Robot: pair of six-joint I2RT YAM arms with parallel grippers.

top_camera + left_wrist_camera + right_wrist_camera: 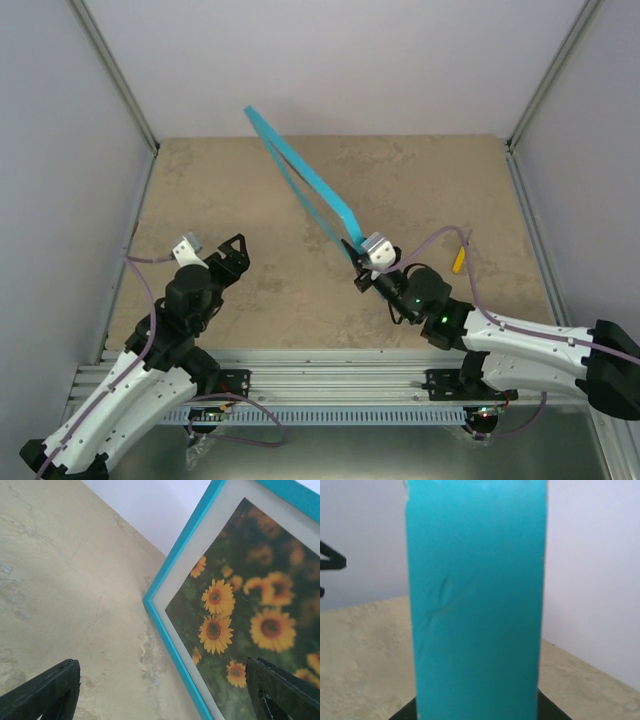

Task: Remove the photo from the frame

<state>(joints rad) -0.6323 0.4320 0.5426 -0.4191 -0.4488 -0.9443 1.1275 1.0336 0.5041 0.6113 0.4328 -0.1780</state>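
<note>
My right gripper turns down next and releases the frame face up on the table between both grippers, since the frame still stands on edge.
The turquoise frame point(300, 180) stands on edge, held up over the table middle and seen edge-on from above. My right gripper point(366, 255) is shut on its near end; in the right wrist view the frame's blue edge point(476, 605) fills the middle between my jaws. The left wrist view shows the frame's front point(175, 560) with the white mat point(200, 545) and the sunflower photo point(250, 615) still inside it. My left gripper point(232, 258) is open and empty, to the left of the frame and apart from it.
A small yellow object point(459, 260) lies on the table right of my right gripper. Metal posts and white walls close in the beige table point(200, 200) at left, right and back.
</note>
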